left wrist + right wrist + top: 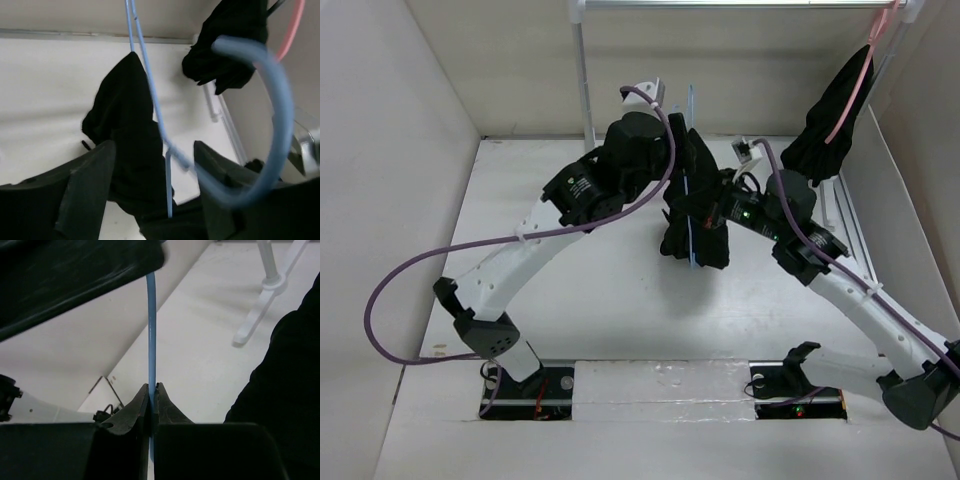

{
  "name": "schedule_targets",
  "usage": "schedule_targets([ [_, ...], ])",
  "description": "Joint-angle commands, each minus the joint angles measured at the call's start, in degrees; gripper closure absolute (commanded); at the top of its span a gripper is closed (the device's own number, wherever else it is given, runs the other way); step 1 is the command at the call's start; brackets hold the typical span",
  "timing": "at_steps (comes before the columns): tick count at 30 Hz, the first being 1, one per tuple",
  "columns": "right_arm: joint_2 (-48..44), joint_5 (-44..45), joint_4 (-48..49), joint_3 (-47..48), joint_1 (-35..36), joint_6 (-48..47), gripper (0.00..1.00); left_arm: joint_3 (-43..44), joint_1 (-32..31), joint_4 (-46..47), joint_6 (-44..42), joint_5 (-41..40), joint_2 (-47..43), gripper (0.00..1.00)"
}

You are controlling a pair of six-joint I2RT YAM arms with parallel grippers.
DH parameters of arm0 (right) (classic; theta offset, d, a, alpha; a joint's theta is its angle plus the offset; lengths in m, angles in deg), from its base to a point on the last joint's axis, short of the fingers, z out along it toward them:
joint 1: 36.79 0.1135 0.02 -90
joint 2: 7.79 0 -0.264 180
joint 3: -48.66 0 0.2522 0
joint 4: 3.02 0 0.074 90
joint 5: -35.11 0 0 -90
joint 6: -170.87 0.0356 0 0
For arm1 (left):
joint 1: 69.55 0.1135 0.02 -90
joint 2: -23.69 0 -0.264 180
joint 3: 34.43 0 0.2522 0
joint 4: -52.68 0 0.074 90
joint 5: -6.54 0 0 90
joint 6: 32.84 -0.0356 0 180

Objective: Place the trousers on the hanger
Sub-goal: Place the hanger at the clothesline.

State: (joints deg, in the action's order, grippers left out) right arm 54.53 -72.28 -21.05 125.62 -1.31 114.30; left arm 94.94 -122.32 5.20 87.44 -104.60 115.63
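My right gripper should carry the light-blue hanger's hook outward onto the white bar and release the hanger's rod (167, 185), as the bar outward of it will be bare beside the pink hanger.
The black trousers (705, 225) hang folded over the thin light-blue hanger (688, 205), held above the table's middle. My right gripper (714, 208) is shut on a rod of the hanger (151, 340), pinched between its fingertips; the trousers (287, 390) hang just to its right. My left gripper (675, 165) is open beside the hanger's top. In the left wrist view its jaws stand wide apart around the hanger's rod (167, 185) without gripping it, the trousers (125, 130) drape behind, and the blurred hook (280, 110) curves close by the right finger (215, 180).
A smaller black garment (830, 130) on a pink hanger (860, 85) hangs from the white rail (740, 5) at the back right. The rack's pole (585, 90) stands at the back, its foot (265, 300) on the table. Walls close in on both sides.
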Motion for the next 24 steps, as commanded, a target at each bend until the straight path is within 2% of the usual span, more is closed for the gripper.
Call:
schedule_targets([
  [1,0.3,-4.2,11.2,6.5,-3.7,1.1,1.00,-1.5,0.2,7.0,-1.6,0.1,-6.6,0.38],
  [6,5.1,-7.2,13.4,12.1,-9.2,2.0,1.00,0.4,0.2,6.5,-2.9,1.1,-10.4,0.20],
  [7,5.8,-7.4,13.5,13.1,-10.2,2.0,1.00,0.2,0.2,7.0,-3.0,1.3,-11.3,0.07],
  [8,6.5,-7.4,13.5,14.0,-11.0,2.0,1.00,-1.2,0.2,7.3,-3.1,1.3,-13.4,0.05],
  [16,14.0,-11.7,15.5,25.5,-24.0,5.6,1.00,-15.0,1.8,6.7,-0.9,-1.5,-25.2,0.01],
  [19,19.0,-12.9,13.2,32.3,-29.6,6.4,1.00,-25.8,2.9,5.9,2.0,-0.4,-30.1,0.01],
  [24,23.7,-13.6,12.3,36.1,-34.1,8.1,1.00,-32.1,3.5,5.7,4.3,-1.8,-35.9,0.01],
])
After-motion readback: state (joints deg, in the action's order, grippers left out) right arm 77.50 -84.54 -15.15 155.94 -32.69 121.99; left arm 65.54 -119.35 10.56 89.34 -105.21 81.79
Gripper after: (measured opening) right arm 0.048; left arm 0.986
